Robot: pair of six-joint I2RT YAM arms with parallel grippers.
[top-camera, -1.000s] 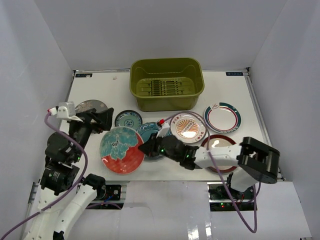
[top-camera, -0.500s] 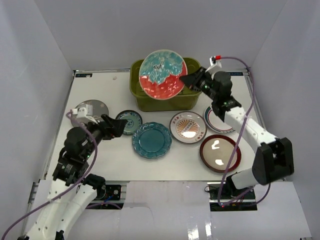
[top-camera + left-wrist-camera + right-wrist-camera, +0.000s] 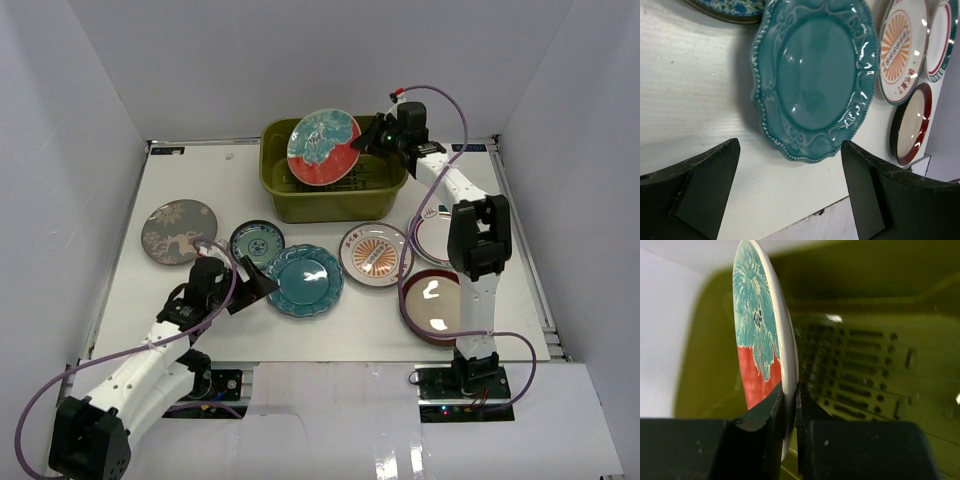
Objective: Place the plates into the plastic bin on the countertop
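Note:
I will next lower the tilted red-and-teal plate with my right gripper toward the bin's slotted bottom (image 3: 357,178) (image 3: 852,367), which lies bare below my right gripper. I will release the plate's rim inside the bin.
My right gripper (image 3: 372,140) is shut on the rim of the red-and-teal plate (image 3: 323,147) and holds it tilted on edge over the olive-green plastic bin (image 3: 385,198). The right wrist view shows that plate (image 3: 757,335) pinched between the fingers above the bin's slotted bottom (image 3: 875,375). My left gripper (image 3: 262,288) is open and empty, low over the countertop (image 3: 200,185), just left of the scalloped teal plate (image 3: 304,279), which also fills the left wrist view (image 3: 815,80). The grey deer plate (image 3: 180,231), small teal-patterned plate (image 3: 256,241), orange sunburst plate (image 3: 376,253), white green-rimmed plate (image 3: 425,235) and dark red-rimmed plate (image 3: 436,306) lie on the countertop.
Grey-white walls close in the countertop on the left, back and right. The right arm (image 3: 472,235) stretches over the green-rimmed plate toward the bin. The countertop's near edge (image 3: 805,220) lies just below the left gripper's fingers.
My right gripper has lowered the red-and-teal plate toward the bin, tilting it more on edge. My left arm has dropped and moved right, toward the scalloped teal plate.

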